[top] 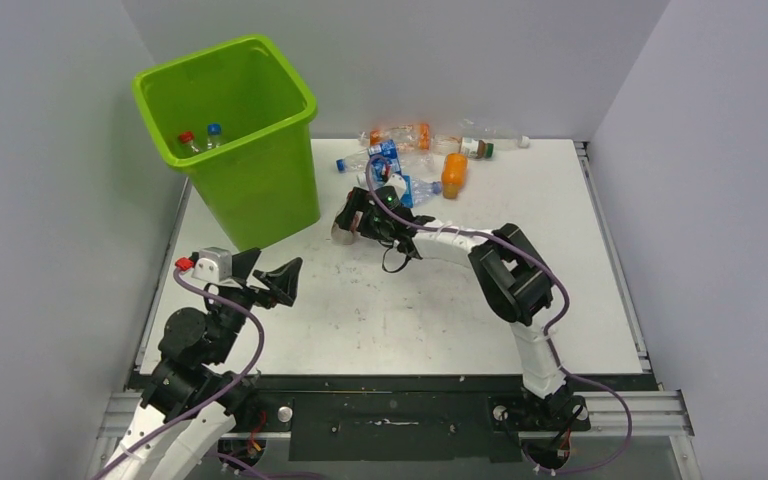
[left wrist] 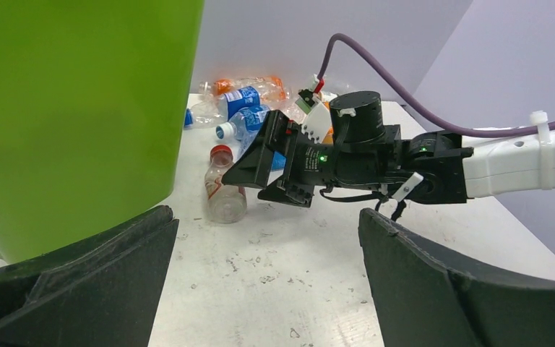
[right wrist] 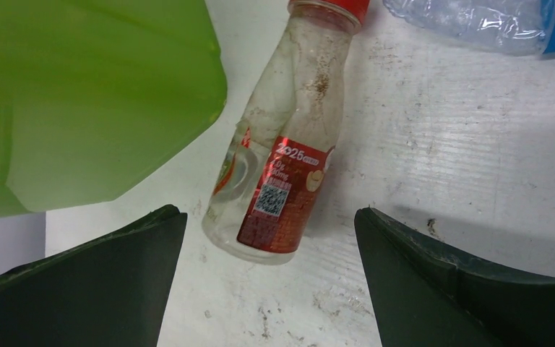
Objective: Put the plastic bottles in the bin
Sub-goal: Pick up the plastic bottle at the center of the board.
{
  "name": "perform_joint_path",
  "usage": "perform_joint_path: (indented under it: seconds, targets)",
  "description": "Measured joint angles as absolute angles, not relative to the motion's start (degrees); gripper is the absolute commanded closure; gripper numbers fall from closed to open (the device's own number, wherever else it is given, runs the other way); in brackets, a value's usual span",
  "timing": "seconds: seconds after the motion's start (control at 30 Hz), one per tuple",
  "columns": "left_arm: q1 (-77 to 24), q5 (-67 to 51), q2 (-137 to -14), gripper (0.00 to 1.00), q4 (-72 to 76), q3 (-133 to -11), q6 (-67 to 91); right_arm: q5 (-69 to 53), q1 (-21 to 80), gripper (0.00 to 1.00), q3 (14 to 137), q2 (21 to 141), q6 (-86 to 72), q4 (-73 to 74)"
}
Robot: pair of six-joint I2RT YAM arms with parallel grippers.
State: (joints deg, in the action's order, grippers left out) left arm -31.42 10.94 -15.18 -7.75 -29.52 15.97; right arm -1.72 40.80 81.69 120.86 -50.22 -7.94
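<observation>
The clear bottle's red label [right wrist: 282, 196] lies just below my right gripper, its open fingers already either side. Next, the right gripper lowers them around it and closes.
The lime-green bin [top: 250, 130] stands at the back left with two bottles [top: 200, 138] inside, one red-capped and one blue-capped. A clear bottle with a red label and red cap [right wrist: 282, 159] lies on the table beside the bin. It also shows in the top view [top: 341, 234] and the left wrist view [left wrist: 224, 189]. My right gripper [right wrist: 269, 217] is open, its jaws either side of the bottle's base and not touching it. A pile of bottles [top: 430, 155] lies at the back middle. My left gripper [top: 270, 268] is open and empty near the bin's front.
The bin's wall [left wrist: 79, 108] fills the left of the left wrist view, and the right arm [left wrist: 376, 155] comes in from the right. The pile holds an orange bottle [top: 453, 172] and a blue-labelled bottle [top: 382, 156]. Grey walls enclose the white table [top: 410, 310].
</observation>
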Motion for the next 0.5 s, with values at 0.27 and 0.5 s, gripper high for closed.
perform_joint_path:
  seconds: [0.27,0.5]
  targets:
    - [-31.1,10.2,-15.5,0.04,-7.6,-29.5,16.5,-2.2,40.5,0.08,86.7,126.0,-51.3,-5.4]
    - [-29.4,8.5,-16.3,0.04,-7.5,-29.5,17.5,-3.1,40.3,0.19,92.0,130.0,-51.3,-4.4]
